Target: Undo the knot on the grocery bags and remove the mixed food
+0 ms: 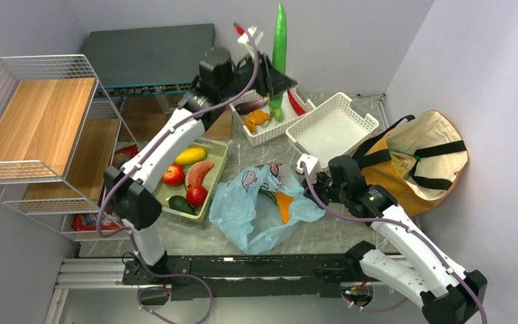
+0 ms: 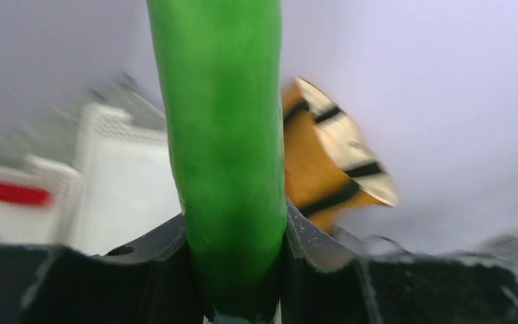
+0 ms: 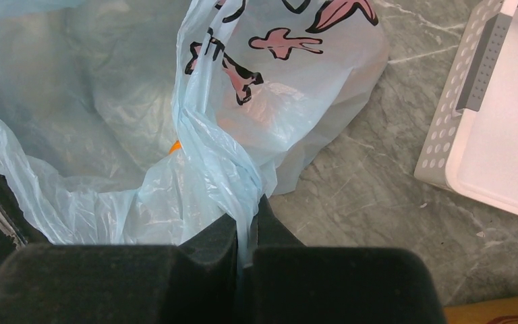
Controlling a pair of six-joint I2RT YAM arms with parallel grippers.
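Observation:
Next, my left gripper tips downward and lowers the long green chili pepper [image 1: 280, 40] into the far white basket [image 1: 264, 133] to release it, as the eggplant and red chili already lie there.
My left gripper [image 1: 274, 82] is shut on the long green chili pepper [image 1: 280, 40] and holds it upright over the far white basket [image 1: 264, 133]; in the left wrist view the green chili pepper [image 2: 222, 135] fills the gap between the fingers [image 2: 313, 246]. The light-blue plastic bag [image 1: 263, 202] lies open mid-table with an orange carrot [image 1: 284, 206] inside. My right gripper [image 1: 313, 185] is shut on a twisted strip of the bag [image 3: 216, 162]. The mustard-brown tote [image 1: 418, 158] stands open at the right. Mango [image 1: 190, 156], apples [image 1: 173, 175], sweet potato [image 1: 199, 173] and avocado [image 1: 181, 204] lie in a green tray [image 1: 217, 177].
The far basket holds a purple eggplant [image 1: 251, 105], an orange piece [image 1: 256, 120] and a red chili [image 1: 295, 101]. A second white basket [image 1: 327, 128] stands beside it. A wire shelf rack [image 1: 37, 128] with red snack packs [image 1: 88, 221] is at the left.

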